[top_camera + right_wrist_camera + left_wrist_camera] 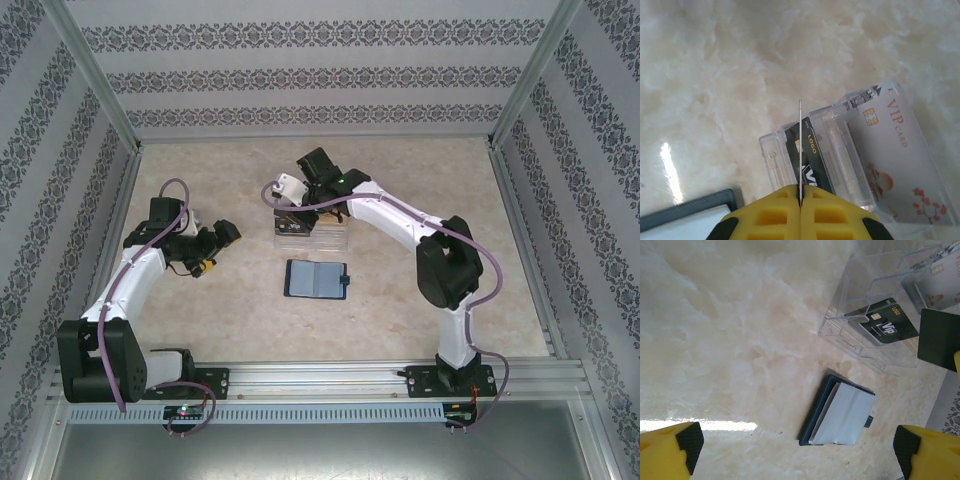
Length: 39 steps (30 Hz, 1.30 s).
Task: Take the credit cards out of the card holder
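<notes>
The card hangs crooked, so the robot's right gripper will turn it square with the clear box (310,235) and then lower it into the black VIP card's slot.
The card holder (316,279) lies open on the table, dark navy with pale grey-blue pockets (842,415). My right gripper (800,194) is shut on a thin credit card seen edge-on (800,135). It holds the card upright over the clear plastic box (310,235). In the left wrist view the held card shows as a dark rectangle (939,339). A black VIP card (812,150) and a white VIP card (890,150) sit in the box. My left gripper (796,445) hangs open left of the card holder (218,243), holding nothing.
The clear box (875,322) stands just behind the card holder. Patterned walls and metal frame posts (95,90) enclose the marble-look tabletop (200,180). The right arm (400,215) arches over the table's right half.
</notes>
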Motion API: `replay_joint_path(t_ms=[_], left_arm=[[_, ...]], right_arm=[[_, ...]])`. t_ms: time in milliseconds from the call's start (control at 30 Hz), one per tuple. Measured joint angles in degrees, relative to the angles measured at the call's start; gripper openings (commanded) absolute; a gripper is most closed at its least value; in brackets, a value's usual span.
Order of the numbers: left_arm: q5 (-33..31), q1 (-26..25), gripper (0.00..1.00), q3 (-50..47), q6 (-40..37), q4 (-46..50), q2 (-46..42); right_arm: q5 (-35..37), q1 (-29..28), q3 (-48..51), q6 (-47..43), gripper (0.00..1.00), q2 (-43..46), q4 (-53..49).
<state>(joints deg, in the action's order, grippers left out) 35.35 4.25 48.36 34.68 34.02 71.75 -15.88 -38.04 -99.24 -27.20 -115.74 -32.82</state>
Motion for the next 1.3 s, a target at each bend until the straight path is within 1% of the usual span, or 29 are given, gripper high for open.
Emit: replay_joint_path(t_ms=[167,367,867,1300], left_arm=[[0.2,0.0,0.99,0.02,-0.24,0.09,0.72],[0.61,0.0,0.99,0.02,-0.24,0.09,1.73],[1.9,0.0,0.99,0.02,-0.24,0.07,2.89],[2.12,0.0,0.99,0.02,-0.24,0.07,3.34]], right_arm=[[-0.04,0.0,-1.44,-6.56,0.0,-1.6,-3.08],[-0.02,0.0,-4.48,-11.78,0.0,-3.78,-5.66],[0.26,0.02,-7.87,-16.68,0.0,-6.38,-7.5],[1.53,0.02,-7.91,-18.45,0.0,-9.4,-8.66]])
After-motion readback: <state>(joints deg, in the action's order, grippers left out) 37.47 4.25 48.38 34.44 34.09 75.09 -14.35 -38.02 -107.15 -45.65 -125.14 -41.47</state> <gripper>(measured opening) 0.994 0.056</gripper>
